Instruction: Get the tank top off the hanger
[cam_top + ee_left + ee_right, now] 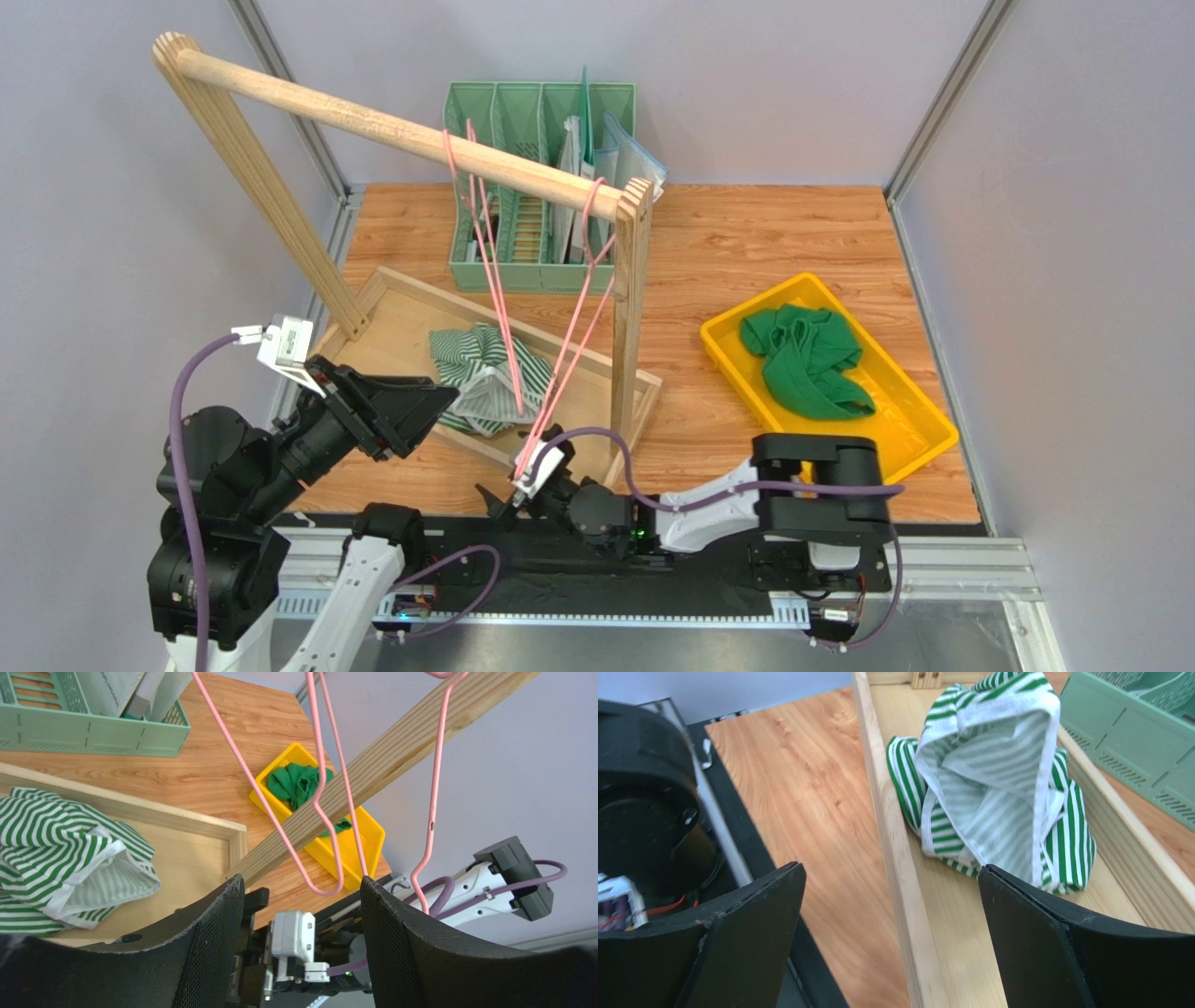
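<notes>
The raised edge of the tank top's white hem (480,382) (980,721) gapes open outward of and below my right gripper. My right gripper will reach outward and down to pinch it.
The green-and-white striped tank top (481,378) lies crumpled in the wooden tray base (400,301) of the rack, off the hangers. It also shows in the left wrist view (63,854) and the right wrist view (997,777). Two bare pink hangers (487,266) (575,336) hang from the wooden rail (393,133); both show in the left wrist view (330,812). My left gripper (428,406) (302,903) is open and empty, just left of the tank top. My right gripper (494,500) (892,903) is open and empty at the tray's near edge (892,847).
A green file organizer (540,182) (1137,735) stands behind the rack. A yellow tray (898,406) (365,836) holding a green cloth (807,357) (298,784) sits at the right. The rack's upright post (631,308) stands near the right hanger.
</notes>
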{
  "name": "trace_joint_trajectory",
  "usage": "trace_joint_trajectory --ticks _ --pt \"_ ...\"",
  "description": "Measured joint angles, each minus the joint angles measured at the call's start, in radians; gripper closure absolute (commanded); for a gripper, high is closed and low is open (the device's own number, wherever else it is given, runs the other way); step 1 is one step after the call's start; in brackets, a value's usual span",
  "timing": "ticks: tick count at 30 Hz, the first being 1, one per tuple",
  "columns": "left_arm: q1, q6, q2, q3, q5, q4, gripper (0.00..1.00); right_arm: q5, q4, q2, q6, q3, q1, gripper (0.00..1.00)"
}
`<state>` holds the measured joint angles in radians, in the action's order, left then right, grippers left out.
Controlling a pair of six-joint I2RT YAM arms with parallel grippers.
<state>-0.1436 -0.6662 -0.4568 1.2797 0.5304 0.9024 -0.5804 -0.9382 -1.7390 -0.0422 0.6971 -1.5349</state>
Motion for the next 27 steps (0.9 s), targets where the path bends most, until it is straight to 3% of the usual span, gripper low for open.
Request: trace_joint_trajectory --ticks 6,11,27 --pt "0.0 0.02 0.003 -0.003 -0.011 0.04 0.33 -0.021 -0.1 -0.151 -0.05 0.121 0.053 0.0" --pt "0.0 0.031 0.004 -0.003 -0.016 0.066 0.33 -0.019 -0.1 -0.222 -0.054 0.208 0.132 0.0" --pt "0.0 0.045 0.004 -0.003 -0.017 0.069 0.33 0.065 -0.003 -0.395 -0.051 0.363 0.227 0.0"
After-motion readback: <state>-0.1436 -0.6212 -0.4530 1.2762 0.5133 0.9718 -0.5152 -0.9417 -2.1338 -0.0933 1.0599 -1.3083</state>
